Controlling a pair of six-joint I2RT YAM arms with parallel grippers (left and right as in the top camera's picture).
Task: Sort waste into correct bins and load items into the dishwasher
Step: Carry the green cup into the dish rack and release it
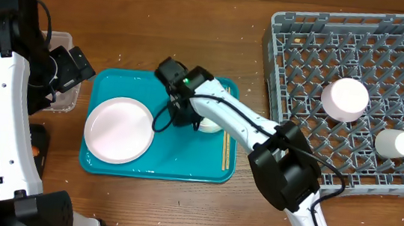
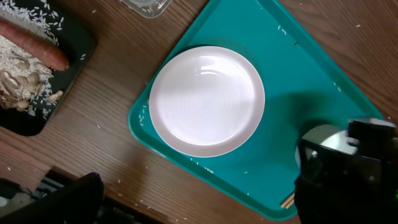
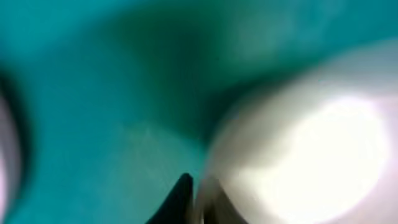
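Observation:
My right gripper lifts across to the empty rack wires beyond the cup next, then lowers and releases. These wires lie to its right in the overhead view.
My right gripper [image 1: 181,115] is low over the teal tray [image 1: 181,163], its fingers closed on the rim of a small white dish [image 1: 210,124]. The right wrist view is blurred and shows the fingers [image 3: 196,199] at the dish's [image 3: 323,155] edge. The large white plate [image 1: 117,129] lies on the tray's left half and also shows in the left wrist view [image 2: 205,99]. Chopsticks [image 1: 225,149] lie at the tray's right edge. My left gripper [image 1: 71,65] hangs open and empty beside the clear tub [image 1: 63,38]. The grey dish rack [image 1: 308,34] holds a white dish [image 1: 345,98] and a cup [image 1: 397,143].
The black tray [image 2: 81,43] at the left holds the carrot [image 2: 34,43] and rice scraps [image 2: 18,62]. Loose rice grains dot the wood near the front edge. The clear tub's corner [image 2: 146,6] shows in the left wrist view. No wrappers show.

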